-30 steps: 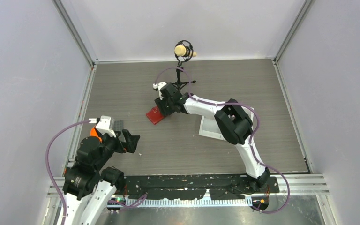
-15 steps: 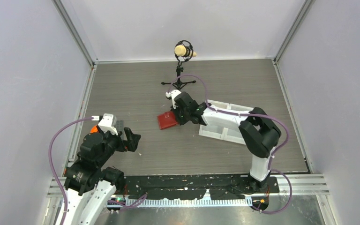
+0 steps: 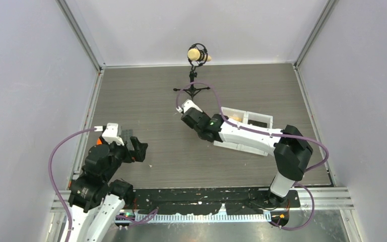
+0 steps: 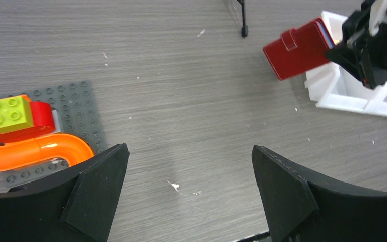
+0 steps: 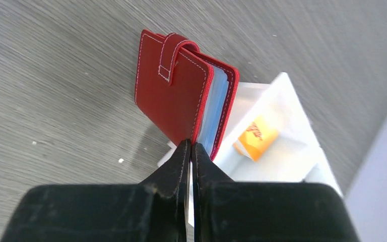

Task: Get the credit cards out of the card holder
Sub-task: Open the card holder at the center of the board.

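I will move my right gripper down and back to the bare tabletop beside the tray to release the cover edge, because the holder hangs in the air.
The red card holder hangs closed, strap over its top, above the table and the tray's corner. Pale blue inner pockets show between its covers; no credit card can be made out. My right gripper is shut on the edge of the holder's front cover. In the left wrist view the holder sticks out left of the right gripper. From above the right gripper hides the holder. My left gripper is open and empty over bare table, far left of the holder.
A white two-compartment tray lies under the right arm, with an orange block in one compartment. A grey studded plate with an orange tube and a green brick sits by the left gripper. A microphone stand stands behind.
My right gripper has carried the red holder off the table and to the right, toward the white tray; from above the holder is now hidden. The left arm has barely moved.
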Motion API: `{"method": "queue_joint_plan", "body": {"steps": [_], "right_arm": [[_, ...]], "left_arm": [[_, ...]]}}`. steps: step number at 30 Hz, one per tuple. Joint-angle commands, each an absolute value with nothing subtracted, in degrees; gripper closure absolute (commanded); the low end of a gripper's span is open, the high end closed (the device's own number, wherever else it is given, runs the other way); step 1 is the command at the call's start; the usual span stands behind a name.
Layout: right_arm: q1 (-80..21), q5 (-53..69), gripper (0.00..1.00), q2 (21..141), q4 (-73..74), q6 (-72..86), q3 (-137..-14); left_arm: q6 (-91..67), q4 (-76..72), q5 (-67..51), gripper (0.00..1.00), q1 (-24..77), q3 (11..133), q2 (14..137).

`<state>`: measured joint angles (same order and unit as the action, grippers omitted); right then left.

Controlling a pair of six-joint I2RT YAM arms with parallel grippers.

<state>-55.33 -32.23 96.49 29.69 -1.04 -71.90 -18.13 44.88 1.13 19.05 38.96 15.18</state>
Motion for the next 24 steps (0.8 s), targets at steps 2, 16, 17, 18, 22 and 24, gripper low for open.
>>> {"method": "queue_joint_plan", "body": {"steps": [2, 16, 17, 18, 22, 24], "right_arm": [[-60.95, -47.16, 0.95, 100.42, 38.70, -5.37, -77.53], [-77.13, -30.44, 0.78, 102.61, 39.52, -1.55, -78.60], [-77.24, -28.80, 0.77, 101.80, 39.14, -0.92, -78.02], [-77.32, -25.88, 0.75, 99.85, 38.17, -0.59, -76.61], [-76.85, -20.07, 0.71, 94.51, 34.19, 1.58, -72.55], [-75.69, -17.66, 0.70, 92.75, 31.75, 3.72, -70.69]], "left_arm": [[-19.33, 45.45, 8.04, 0.03, 18.88, 40.28, 12.24], [-20.83, 47.28, 12.47, 0.00, 18.81, 41.35, 10.75], [-20.83, 47.31, 12.36, 0.00, 18.81, 41.39, 10.99], [-20.76, 47.29, 12.20, 0.00, 18.81, 41.27, 11.21], [-20.48, 46.82, 11.95, 0.00, 18.81, 41.00, 11.03], [-20.79, 46.69, 13.94, 0.00, 18.81, 41.03, 10.63]]}}
